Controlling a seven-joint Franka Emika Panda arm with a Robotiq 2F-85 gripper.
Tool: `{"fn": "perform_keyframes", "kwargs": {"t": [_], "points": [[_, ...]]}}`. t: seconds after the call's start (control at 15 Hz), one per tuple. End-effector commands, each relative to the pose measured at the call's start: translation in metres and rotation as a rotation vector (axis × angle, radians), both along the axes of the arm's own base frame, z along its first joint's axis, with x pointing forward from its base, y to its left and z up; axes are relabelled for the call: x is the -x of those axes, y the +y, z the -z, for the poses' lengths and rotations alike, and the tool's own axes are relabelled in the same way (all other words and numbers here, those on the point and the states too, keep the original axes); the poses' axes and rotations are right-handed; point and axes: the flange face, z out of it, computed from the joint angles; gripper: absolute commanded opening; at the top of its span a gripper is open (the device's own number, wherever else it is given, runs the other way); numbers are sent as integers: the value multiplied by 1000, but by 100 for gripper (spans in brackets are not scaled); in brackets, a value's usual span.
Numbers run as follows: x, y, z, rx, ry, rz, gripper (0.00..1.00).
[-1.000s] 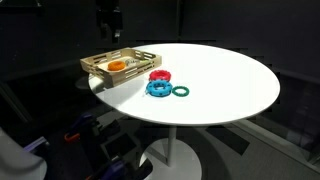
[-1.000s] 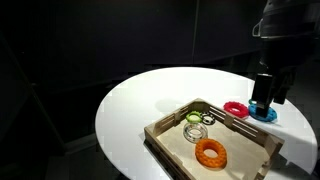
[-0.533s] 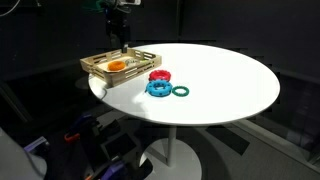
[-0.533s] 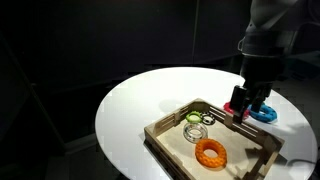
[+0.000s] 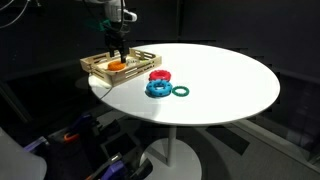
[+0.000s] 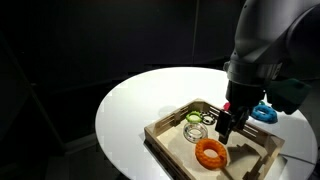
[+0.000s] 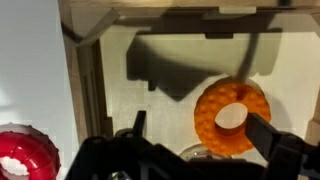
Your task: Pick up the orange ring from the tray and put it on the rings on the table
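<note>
My gripper lowers onto the orange ring's near rim [image 5: 123,66] [image 7: 206,117] next, one finger into the hole and one outside, since the fingers still hang above the ring.
The orange ring [image 5: 117,66] lies flat in the wooden tray [image 5: 96,66] at the table's edge; it also shows in an exterior view [image 6: 211,152] and in the wrist view [image 7: 232,115]. My gripper [image 5: 120,55] hangs open and empty just above the tray, close over the ring [image 6: 226,128]. In the wrist view its fingers [image 7: 198,120] straddle the ring's left part without touching it. The rings on the table are a red one [image 5: 159,76], a blue one [image 5: 158,88] and a green one [image 5: 181,91], beside the tray.
The tray [image 6: 165,132] also holds a green ring and a clear ring [image 6: 196,123]. The red ring shows at the wrist view's lower left [image 7: 25,158]. The round white table [image 5: 230,85] stands in dark surroundings.
The arm has come down over the tray towards the orange ring. The gripper stays open.
</note>
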Motion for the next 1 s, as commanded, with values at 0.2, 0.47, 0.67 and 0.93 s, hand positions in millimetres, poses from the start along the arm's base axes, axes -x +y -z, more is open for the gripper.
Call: {"fn": "perform_keyframes", "kwargs": {"t": [0.2, 0.47, 0.67, 0.93], "points": [[-9, 14, 15, 27, -65, -38, 100], [-12, 19, 22, 44, -87, -49, 100], [-15, 24, 29, 54, -84, -56, 91], [-17, 28, 37, 61, -74, -59, 84]]}}
